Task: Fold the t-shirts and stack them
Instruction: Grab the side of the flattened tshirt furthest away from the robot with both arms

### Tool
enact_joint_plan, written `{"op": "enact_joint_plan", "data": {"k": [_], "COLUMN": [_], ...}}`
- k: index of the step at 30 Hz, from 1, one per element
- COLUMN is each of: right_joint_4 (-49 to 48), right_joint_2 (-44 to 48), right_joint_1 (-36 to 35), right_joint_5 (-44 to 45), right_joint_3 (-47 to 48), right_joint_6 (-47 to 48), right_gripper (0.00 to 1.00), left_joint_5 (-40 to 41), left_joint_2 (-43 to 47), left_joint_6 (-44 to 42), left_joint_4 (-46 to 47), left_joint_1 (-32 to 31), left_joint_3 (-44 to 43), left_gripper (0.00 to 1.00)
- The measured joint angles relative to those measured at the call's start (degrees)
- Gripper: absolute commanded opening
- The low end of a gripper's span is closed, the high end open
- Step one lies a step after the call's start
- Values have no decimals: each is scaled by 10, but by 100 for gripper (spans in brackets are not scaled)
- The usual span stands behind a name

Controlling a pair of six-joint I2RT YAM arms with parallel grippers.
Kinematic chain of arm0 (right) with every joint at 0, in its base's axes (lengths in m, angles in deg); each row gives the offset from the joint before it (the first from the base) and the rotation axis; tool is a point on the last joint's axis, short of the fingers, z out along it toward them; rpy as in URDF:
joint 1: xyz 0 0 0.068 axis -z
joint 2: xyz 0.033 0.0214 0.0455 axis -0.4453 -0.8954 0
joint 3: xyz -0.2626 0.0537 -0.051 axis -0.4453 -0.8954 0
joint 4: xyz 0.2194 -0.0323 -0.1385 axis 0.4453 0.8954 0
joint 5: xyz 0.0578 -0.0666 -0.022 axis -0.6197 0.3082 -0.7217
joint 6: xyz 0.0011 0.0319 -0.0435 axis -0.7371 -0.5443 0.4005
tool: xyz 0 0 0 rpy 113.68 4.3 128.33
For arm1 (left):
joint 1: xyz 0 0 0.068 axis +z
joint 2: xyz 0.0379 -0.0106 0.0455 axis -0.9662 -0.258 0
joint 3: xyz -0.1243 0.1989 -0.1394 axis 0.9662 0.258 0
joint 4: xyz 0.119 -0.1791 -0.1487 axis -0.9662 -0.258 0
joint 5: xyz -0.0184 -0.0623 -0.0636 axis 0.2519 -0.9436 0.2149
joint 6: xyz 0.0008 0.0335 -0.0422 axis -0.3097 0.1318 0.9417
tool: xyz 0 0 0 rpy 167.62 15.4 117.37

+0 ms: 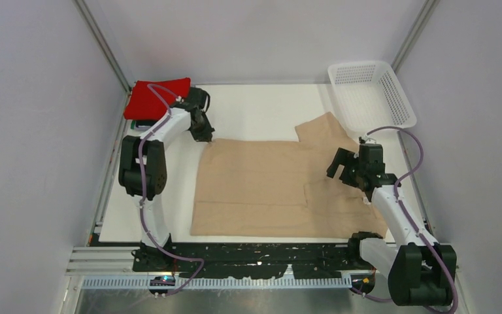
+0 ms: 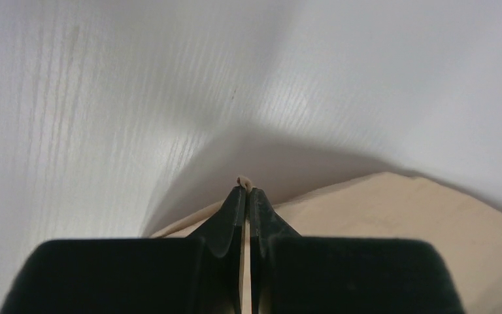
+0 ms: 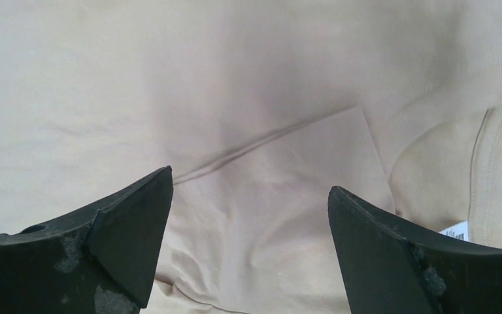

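The sleeve's far edge (image 1: 315, 120) is outward of and below my open fingers, so my right gripper will move outward and down next and close on it.
A beige t-shirt (image 1: 261, 186) lies on the white table with its near side already folded in, one sleeve (image 1: 323, 127) pointing toward the far right. My left gripper (image 1: 204, 135) is at the shirt's far left corner and is shut on that corner; in the left wrist view (image 2: 247, 188) a nub of beige cloth sticks out between the closed tips. My right gripper (image 1: 348, 171) is open and hovers over the shirt's right part; its wrist view (image 3: 250, 196) shows beige cloth (image 3: 248, 118) between the spread fingers. A folded red t-shirt (image 1: 157, 97) tops a stack at the far left corner.
A white mesh basket (image 1: 371, 93) stands at the far right corner, close to the sleeve. Grey walls close in on both sides. A black rail (image 1: 261, 252) runs along the table's near edge by the arm bases.
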Motion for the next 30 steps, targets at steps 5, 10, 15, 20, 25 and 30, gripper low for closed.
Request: {"op": "enact_joint_plan", "data": {"k": [5, 10, 15, 20, 25, 30], "right_joint_4": [-3, -13, -2, 70, 127, 184], "right_joint_2": [-55, -209, -410, -641, -808, -866], "right_joint_1": [-56, -96, -109, -111, -111, -108], "right_joint_5": [24, 69, 105, 136, 176, 206], "right_joint_3": [91, 252, 467, 753, 974, 1021], "right_joint_6": [2, 7, 23, 45, 63, 68], "right_gripper": [95, 95, 98, 100, 100, 100], "left_joint_5": [-18, -29, -50, -79, -89, -95], "left_joint_2": [1, 18, 52, 65, 73, 89], "left_joint_6": [-3, -5, -11, -16, -17, -21], "left_joint_4": [16, 39, 59, 84, 96, 99], "left_joint_1": [-4, -7, -9, -9, -9, -11], "left_joint_3": [35, 94, 134, 138, 145, 159], "left_gripper": [0, 0, 0, 0, 0, 0]}}
